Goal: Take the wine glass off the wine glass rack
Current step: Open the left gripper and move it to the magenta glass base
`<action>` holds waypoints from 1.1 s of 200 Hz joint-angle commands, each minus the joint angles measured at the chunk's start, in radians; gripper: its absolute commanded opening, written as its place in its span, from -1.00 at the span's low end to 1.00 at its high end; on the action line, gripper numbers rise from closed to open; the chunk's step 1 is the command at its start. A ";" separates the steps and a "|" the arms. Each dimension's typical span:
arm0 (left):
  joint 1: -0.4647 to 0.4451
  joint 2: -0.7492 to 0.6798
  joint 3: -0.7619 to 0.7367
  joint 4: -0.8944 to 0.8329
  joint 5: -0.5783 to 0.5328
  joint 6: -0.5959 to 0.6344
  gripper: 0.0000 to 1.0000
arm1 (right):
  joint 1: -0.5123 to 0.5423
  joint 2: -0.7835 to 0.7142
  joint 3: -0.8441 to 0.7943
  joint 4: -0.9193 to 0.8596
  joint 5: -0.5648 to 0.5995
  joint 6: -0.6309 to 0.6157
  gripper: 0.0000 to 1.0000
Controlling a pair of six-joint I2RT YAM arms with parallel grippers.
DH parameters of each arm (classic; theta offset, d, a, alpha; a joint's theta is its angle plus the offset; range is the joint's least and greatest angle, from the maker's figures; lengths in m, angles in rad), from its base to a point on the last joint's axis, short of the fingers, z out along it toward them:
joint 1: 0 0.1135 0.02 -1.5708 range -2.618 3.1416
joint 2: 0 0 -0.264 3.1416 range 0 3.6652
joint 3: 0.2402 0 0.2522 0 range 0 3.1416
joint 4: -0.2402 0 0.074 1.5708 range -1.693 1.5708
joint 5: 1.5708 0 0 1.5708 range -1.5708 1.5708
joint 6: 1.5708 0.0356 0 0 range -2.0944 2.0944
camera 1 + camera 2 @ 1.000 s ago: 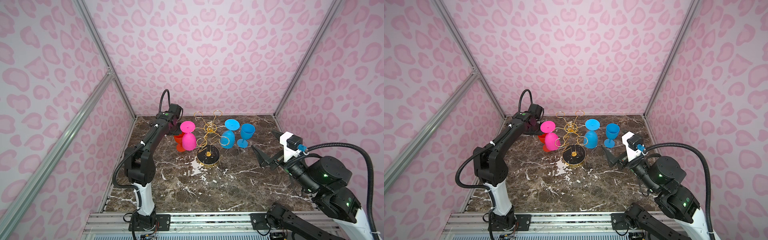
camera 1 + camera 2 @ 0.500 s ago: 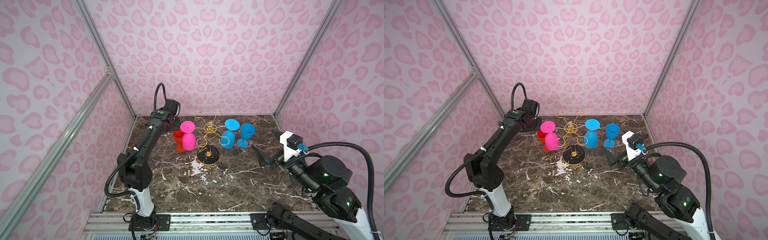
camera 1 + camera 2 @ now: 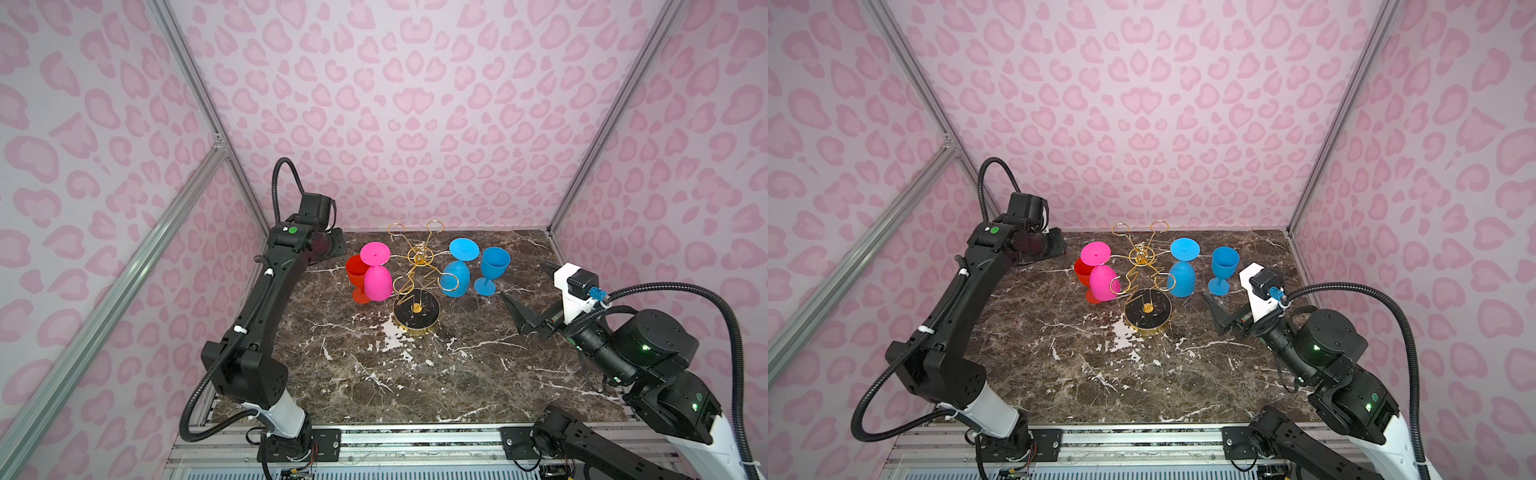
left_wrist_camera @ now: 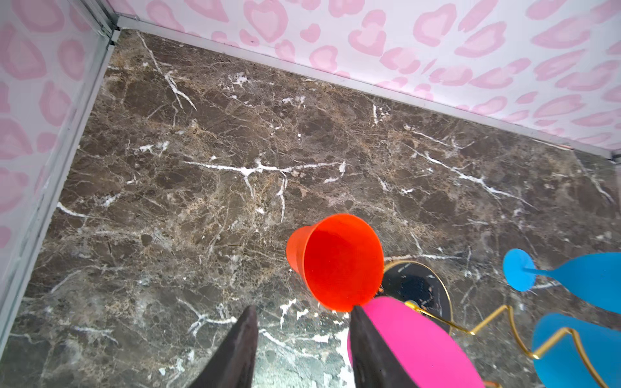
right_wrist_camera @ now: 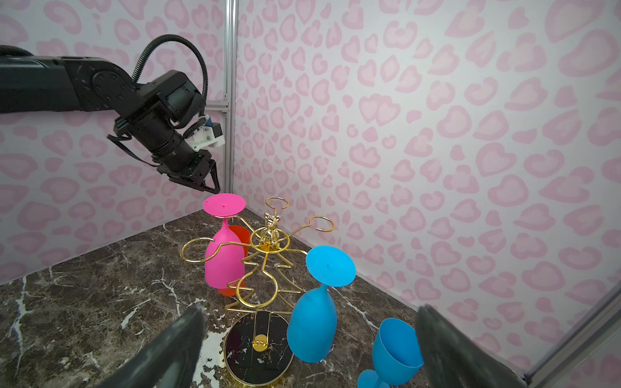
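The outer rim of the pink glass's foot (image 3: 363, 254) lies flat above the rack's arm, so my left gripper turns level toward the rack next and closes on that rim.
The gold wire wine glass rack (image 3: 419, 259) stands mid-table on its round black base (image 3: 1148, 309). A pink wine glass (image 3: 377, 282) hangs upside down from a left arm of the rack, and a blue wine glass (image 3: 457, 282) hangs from a right arm. My left gripper (image 3: 332, 247) is raised near the back left corner, open and empty, up and behind the pink glass (image 4: 420, 342). My right gripper (image 3: 525, 280) hovers wide open and empty to the right of the rack, facing the hanging blue glass (image 5: 312, 332).
A red glass (image 3: 355, 270) stands upright on the marble just left of the pink one. A second blue glass (image 3: 494, 262) stands upright right of the rack, close to my right gripper. Pink walls close off the back and both sides.
My left gripper has opened wider and drawn up and back from the red glass toward the back left corner. The right arm has not moved.
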 commanded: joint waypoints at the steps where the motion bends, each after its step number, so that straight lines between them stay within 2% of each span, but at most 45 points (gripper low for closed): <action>1: 0.023 -0.091 -0.067 0.063 0.145 -0.071 -0.06 | 0.000 -0.001 -0.007 0.013 0.011 -0.006 1.00; 40: 0.067 -0.291 -0.306 0.302 0.401 -0.273 -0.07 | 0.000 0.011 -0.010 0.015 0.012 -0.004 1.00; 54: 0.072 -0.323 -0.368 0.396 0.512 -0.349 -0.07 | -0.001 0.017 -0.010 0.017 0.013 -0.004 1.00; 67: 0.072 -0.333 -0.396 0.439 0.561 -0.396 -0.07 | 0.000 0.023 -0.010 0.021 0.009 -0.003 1.00; 99: 0.073 -0.370 -0.487 0.558 0.597 -0.484 -0.08 | -0.001 0.034 -0.019 0.037 0.006 0.000 1.00; 159: 0.069 -0.347 -0.581 0.713 0.681 -0.602 -0.16 | -0.001 0.059 -0.015 0.050 -0.004 0.008 1.00; 220: 0.043 -0.326 -0.585 0.746 0.689 -0.622 -0.25 | -0.002 0.070 -0.013 0.058 -0.008 0.015 1.00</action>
